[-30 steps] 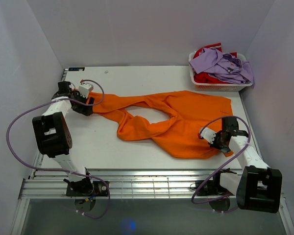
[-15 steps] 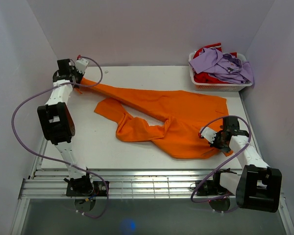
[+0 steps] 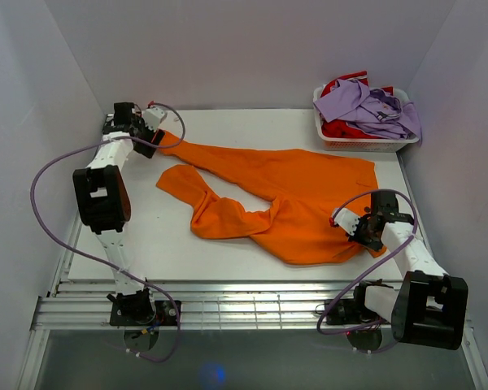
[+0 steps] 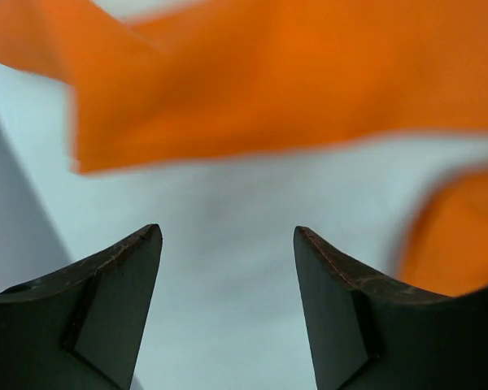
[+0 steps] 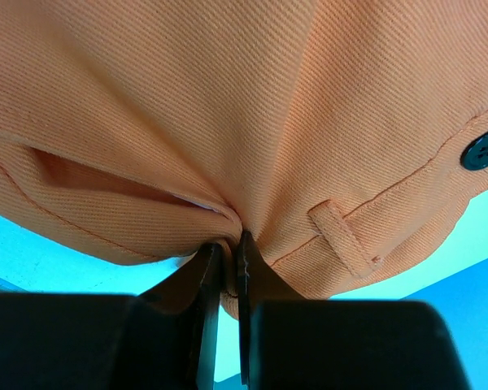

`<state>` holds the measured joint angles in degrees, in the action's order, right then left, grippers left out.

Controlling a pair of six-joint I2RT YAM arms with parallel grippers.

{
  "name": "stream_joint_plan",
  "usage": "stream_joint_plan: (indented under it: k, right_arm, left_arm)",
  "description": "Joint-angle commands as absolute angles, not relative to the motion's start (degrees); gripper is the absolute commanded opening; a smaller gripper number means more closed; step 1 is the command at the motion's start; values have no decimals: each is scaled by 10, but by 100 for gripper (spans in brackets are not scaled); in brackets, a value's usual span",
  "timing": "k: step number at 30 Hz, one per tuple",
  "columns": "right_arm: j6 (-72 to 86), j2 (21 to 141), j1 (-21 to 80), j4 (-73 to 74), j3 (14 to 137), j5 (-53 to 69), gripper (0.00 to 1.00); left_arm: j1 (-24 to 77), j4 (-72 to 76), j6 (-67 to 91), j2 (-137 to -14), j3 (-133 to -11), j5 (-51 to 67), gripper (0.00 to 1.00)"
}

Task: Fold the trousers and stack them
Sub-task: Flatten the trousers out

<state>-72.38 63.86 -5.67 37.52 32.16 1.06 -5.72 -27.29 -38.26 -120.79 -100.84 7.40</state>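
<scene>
The bent leg lies crooked. My left gripper should next move back from the stretched leg and down onto the bent leg's end corner to close there.
The orange trousers (image 3: 293, 195) lie spread over the table. One leg stretches toward the far left corner and the other is bent back on itself in the middle. My left gripper (image 3: 156, 136) is open and empty, just right of the stretched leg's end. In the left wrist view it (image 4: 228, 231) has bare table between its jaws, with the orange cloth (image 4: 268, 81) ahead of them. My right gripper (image 3: 360, 231) is shut on the trousers' waistband at the right. In the right wrist view its jaws (image 5: 228, 240) pinch a fold of cloth (image 5: 228, 97) beside a belt loop and a button.
A white basket (image 3: 329, 142) stands at the back right corner with a lilac shirt (image 3: 374, 106) over a red garment (image 3: 342, 128). White walls close in the table on the left, back and right. The metal rail runs along the near edge.
My left gripper pulled one leg out toward the far left corner, then opened and let it go. The leg end now lies on the table. The right gripper has kept its hold.
</scene>
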Motion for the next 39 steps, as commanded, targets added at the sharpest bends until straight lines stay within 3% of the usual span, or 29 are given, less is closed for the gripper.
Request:
stream_joint_plan:
  k: [1,8,18,24,28,29,31,32,34,39]
  right_arm:
    - [-743,642,-62,401,345,13,8]
    - [-743,648,-62,403,349,13,8]
    - [-741,643,-62,406,344,12,8]
    - [-738,650,-62,404,347,10,8]
    - [-737,650,-62,405,352,10,8]
    - [-737,649,-62,405,352,9,8]
    - [-738,645,-62,405,353,8,8]
    - [-739,644,-62,405,353,7,8]
    - [-741,640,-63,406,354,5,8]
    - [-749,632,-68,400,353,2,8]
  left_arm:
    - [-65,-365,-387,-1059,-897,223,77]
    - [-62,-406,-531,-1020,-787,316,70]
    - [-60,-331,-584,-1100,-781,271,70]
    - [-48,-277,-663,-1106,-706,233,69]
    - [-48,-280,-682,-1110,-679,209,41]
    - [-48,-293,-686,-1102,-674,202,27]
    - [-54,-313,-690,-1086,-664,206,17]
    - [-55,-344,-686,-1062,-665,207,6]
    - [-61,-393,-674,-1037,-686,205,0]
    - [-112,-566,-638,-953,-758,188,0]
